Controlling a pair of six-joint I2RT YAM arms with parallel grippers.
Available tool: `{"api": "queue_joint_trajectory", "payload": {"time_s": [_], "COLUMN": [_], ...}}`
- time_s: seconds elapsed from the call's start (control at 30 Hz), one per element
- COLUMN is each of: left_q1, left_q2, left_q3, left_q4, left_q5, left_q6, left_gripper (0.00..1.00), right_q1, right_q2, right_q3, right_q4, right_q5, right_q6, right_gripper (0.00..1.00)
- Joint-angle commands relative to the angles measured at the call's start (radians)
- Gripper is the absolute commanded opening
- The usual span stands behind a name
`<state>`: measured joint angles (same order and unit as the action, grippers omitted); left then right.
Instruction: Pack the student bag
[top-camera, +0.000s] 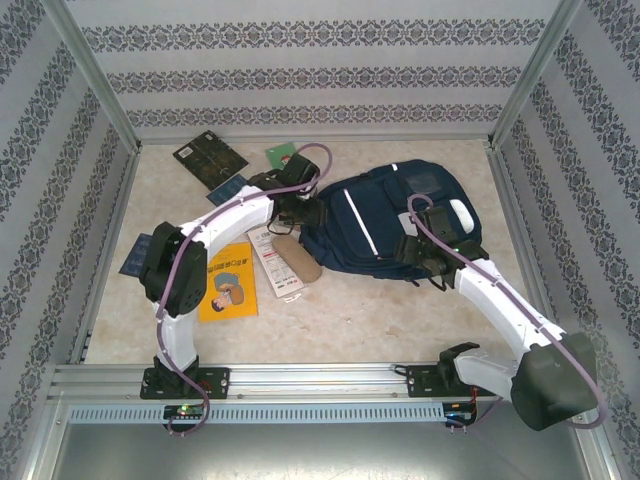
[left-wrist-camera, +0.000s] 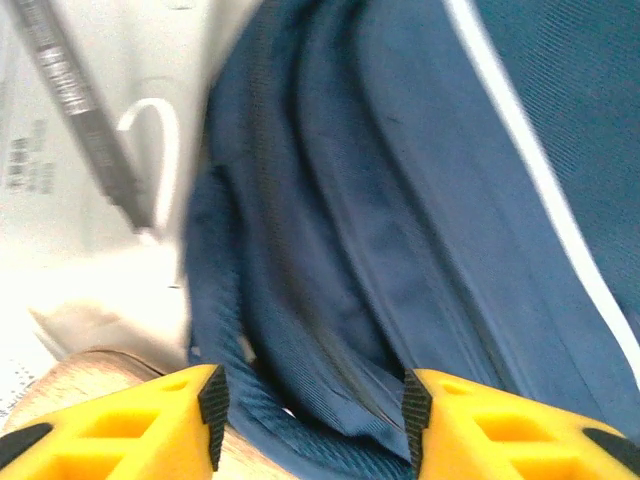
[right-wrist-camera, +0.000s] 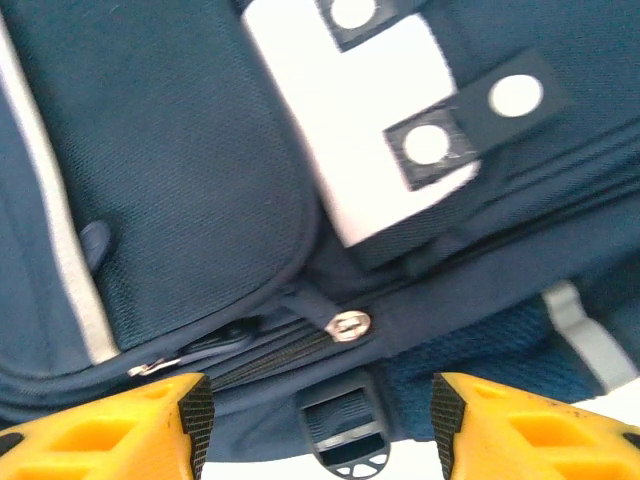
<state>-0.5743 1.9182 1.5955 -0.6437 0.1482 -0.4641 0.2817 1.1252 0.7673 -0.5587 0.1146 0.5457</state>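
Observation:
My left gripper is going to move across the bag, past the white stripe, onto the mesh panel's near edge (top-camera: 393, 251), because the panel's piped rim has a fold beside the zipper.
The student bag (top-camera: 380, 225), a large navy backpack with white stripes, lies flat at the middle right of the table. My left gripper (top-camera: 298, 212) sits at the bag's left edge. In the left wrist view it (left-wrist-camera: 310, 410) is open, its pads apart, with loose navy folds (left-wrist-camera: 330, 300) lying between them and nothing pinched. My right gripper (top-camera: 416, 262) hovers over the bag's near right edge. In the right wrist view it (right-wrist-camera: 322, 420) is open above a zipper with a silver pull (right-wrist-camera: 350, 325) and a black strap buckle (right-wrist-camera: 345, 445).
A tan roll-shaped pouch (top-camera: 300, 260) and a white leaflet (top-camera: 272, 262) lie just left of the bag. A yellow booklet (top-camera: 228, 282) lies nearer the left arm. A dark book (top-camera: 210, 155), a green card (top-camera: 281, 154) and a blue item (top-camera: 136, 255) lie towards the back and left. Patterned walls enclose the table.

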Motion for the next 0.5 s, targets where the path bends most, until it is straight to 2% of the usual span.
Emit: {"api": "queue_joint_trajectory", "payload": {"time_s": [0.0, 0.2, 0.47], "left_q1": [-0.087, -0.212, -0.313], "left_q2": [-0.017, 0.059, 0.187], "left_q3": [-0.02, 0.05, 0.187], "left_q4": [0.016, 0.046, 0.049], "left_q5": [-0.024, -0.08, -0.093], "left_q6": [0.21, 0.339, 0.452], "left_gripper": [0.49, 0.44, 0.43], "right_q1": [-0.049, -0.117, -0.156], "right_q2": [-0.042, -0.095, -0.128], "right_q3": [-0.004, -0.011, -0.05], "right_q4": [-0.055, -0.074, -0.084], "right_q5": [-0.005, -0.025, -0.067], "right_q6": [0.04, 0.056, 0.097], "right_gripper": [0.61, 0.63, 0.63]}}
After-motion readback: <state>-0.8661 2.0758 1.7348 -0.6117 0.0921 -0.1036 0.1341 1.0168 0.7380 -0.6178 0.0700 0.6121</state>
